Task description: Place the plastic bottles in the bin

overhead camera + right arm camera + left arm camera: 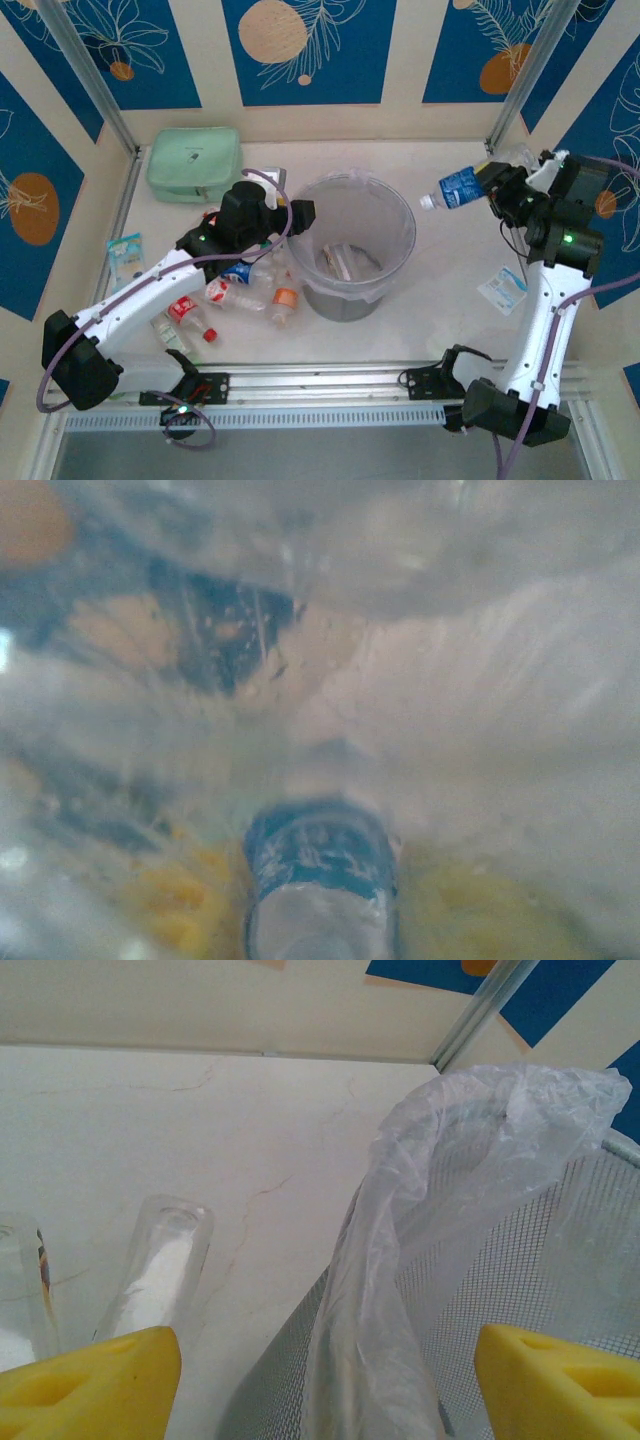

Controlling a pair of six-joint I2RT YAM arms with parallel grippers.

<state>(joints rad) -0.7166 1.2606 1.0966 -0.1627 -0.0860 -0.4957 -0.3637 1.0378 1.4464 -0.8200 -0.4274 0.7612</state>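
The blue-labelled bottle still hangs outside the bin's rim, so my right gripper needs to move across over the bin's opening (357,232) next, then go down inside it and release the bottle.
A clear bottle with a blue label (457,188) hangs in the air right of the bin (402,215), cap toward it. My right gripper (492,186) is shut on its far end. In the right wrist view the blue-labelled bottle (318,865) sits blurred between yellow fingers (175,900). My left gripper (300,212) is open at the bin's left rim, nothing held. Its yellow fingers (90,1380) straddle the mesh wall (560,1250) and the clear bag (450,1160). Several plastic bottles (225,292) lie under the left arm. Two clear bottles are beside the left finger.
A mint-green pouch (195,162) lies at the back left. A light-blue packet (127,250) is at the left edge and another packet (503,288) lies near the right arm. Something pale lies on the bin's bottom (345,262). Metal posts stand at both back corners.
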